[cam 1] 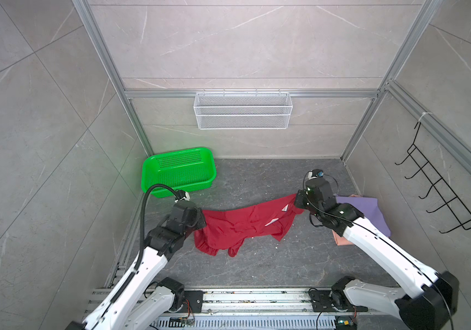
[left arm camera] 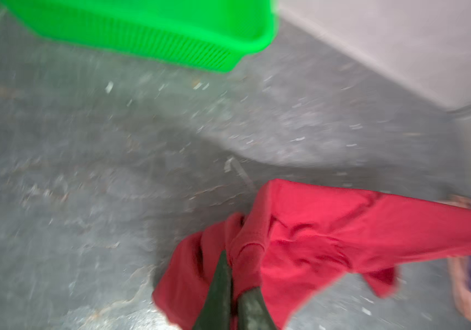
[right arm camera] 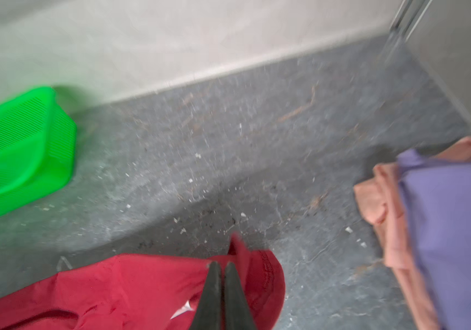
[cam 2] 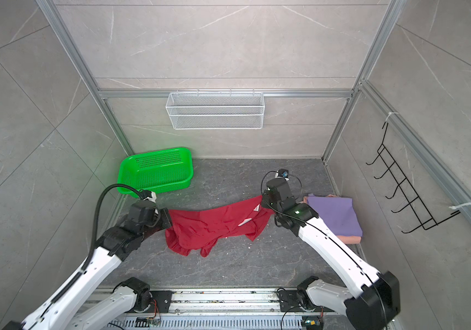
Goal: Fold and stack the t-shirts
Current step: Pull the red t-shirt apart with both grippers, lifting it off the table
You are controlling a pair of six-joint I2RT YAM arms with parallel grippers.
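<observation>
The left gripper needs to move outward next, then down to the bare floor by the green basket, and let go of the shirt's edge there, since the shirt sags in folds.
The dark red t-shirt hangs stretched between my two grippers above the grey floor, and its lower part sags in folds onto the floor. My left gripper is shut on the shirt's left edge, with cloth bunched round the fingers. My right gripper is shut on the shirt's right corner. A white patch of print shows near it. The lavender-purple t-shirt lies folded on top of the salmon-pink t-shirt at the right, partly hidden by the right arm.
A green perforated basket stands in the back left corner, just behind the left wrist. A white wire basket hangs on the back wall. A black hook rack hangs on the right wall. Walls close in on three sides.
</observation>
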